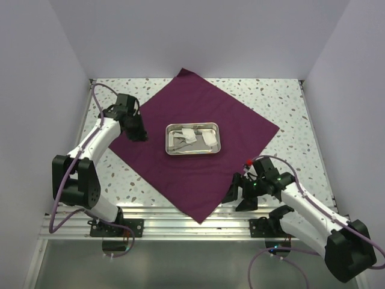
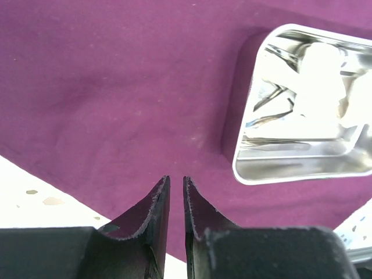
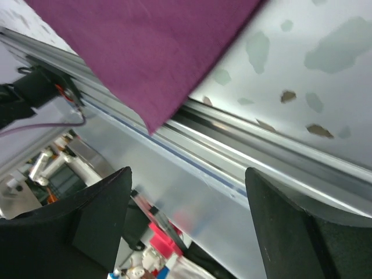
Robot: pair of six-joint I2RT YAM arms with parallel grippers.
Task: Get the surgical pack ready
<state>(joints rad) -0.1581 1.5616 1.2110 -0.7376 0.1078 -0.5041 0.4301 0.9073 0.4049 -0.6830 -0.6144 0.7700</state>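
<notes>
I should lower my right gripper to the left in the top view and close on the hem at the cloth's near corner [image 1: 201, 217] [image 3: 153, 120], since its tip overlaps the bar.
The maroon cloth [image 1: 192, 150] lies spread flat as a diamond on the speckled table. The steel tray [image 1: 192, 152] sits at its middle and holds white gauze pads [image 1: 209, 137] and small metal instruments [image 1: 177, 143]. My left gripper [image 1: 137, 133] hovers over the cloth's left part. In the left wrist view its jaws [image 2: 175, 177] are nearly together with nothing between them, and the tray [image 2: 302, 168] with gauze [image 2: 319, 75] lies ahead to the right. My right gripper [image 1: 240, 195] is wide open and empty by the cloth's near right edge. The right wrist view [image 3: 187, 171] shows the cloth's near corner [image 3: 145, 46].
An aluminium rail [image 1: 180, 217] runs along the table's near edge and also shows in the right wrist view [image 3: 261, 145]. White walls close in the left, back and right sides. Bare speckled tabletop [image 1: 283, 102] shows around the cloth's corners.
</notes>
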